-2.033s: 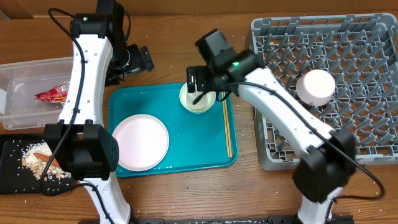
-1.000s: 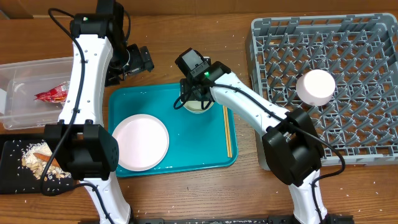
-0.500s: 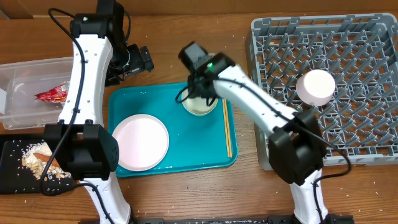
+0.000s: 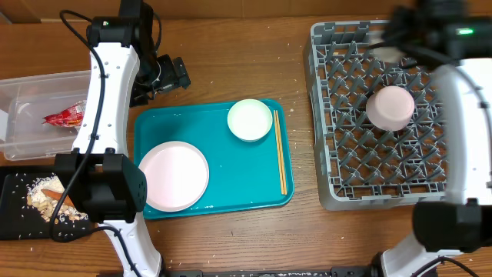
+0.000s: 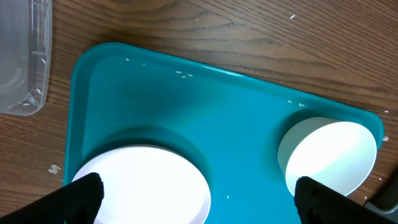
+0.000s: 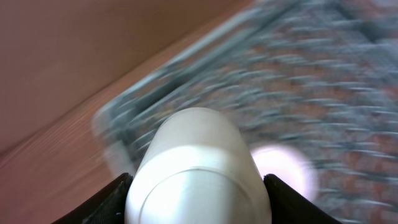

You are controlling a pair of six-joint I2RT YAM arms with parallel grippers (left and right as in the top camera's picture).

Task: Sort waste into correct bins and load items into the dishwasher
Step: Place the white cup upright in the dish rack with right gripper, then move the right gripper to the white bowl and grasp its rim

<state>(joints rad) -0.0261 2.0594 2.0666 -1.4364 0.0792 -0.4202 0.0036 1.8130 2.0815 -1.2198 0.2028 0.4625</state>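
I should swing my right gripper to the right in the overhead view and back next. Then I should lower the cup into the rack beside the pink bowl, where the rack's wires are empty.
My right gripper (image 6: pixel 198 208) is shut on a small white cup (image 6: pixel 196 165), which fills the space between the black fingers (image 6: pixel 118 200). Overhead, that gripper (image 4: pixel 400 38) is a blur above the far part of the grey dish rack (image 4: pixel 338 181). A pale pink bowl (image 4: pixel 390 108) sits upside down in the rack. On the teal tray (image 4: pixel 231 181) lie a round plate (image 4: pixel 173 175), a white bowl (image 4: pixel 249 119) and wooden chopsticks (image 4: pixel 280 161). My left gripper (image 5: pixel 200 205) hangs open above the plate (image 5: pixel 143 186) and the bowl (image 5: pixel 329 155), and overhead it (image 4: pixel 171 77) is behind the tray.
A clear tub (image 4: pixel 23 138) at the left holds a red wrapper (image 4: pixel 65 115). Below it a black tray (image 4: pixel 11 219) holds beige scraps (image 4: pixel 46 201). The tub's corner (image 5: pixel 25 62) shows in the left wrist view. Bare wood lies between tray and rack.
My right arm has lifted the cup out of the bowl on the teal tray and swung right, over the rack. The left arm has not moved.
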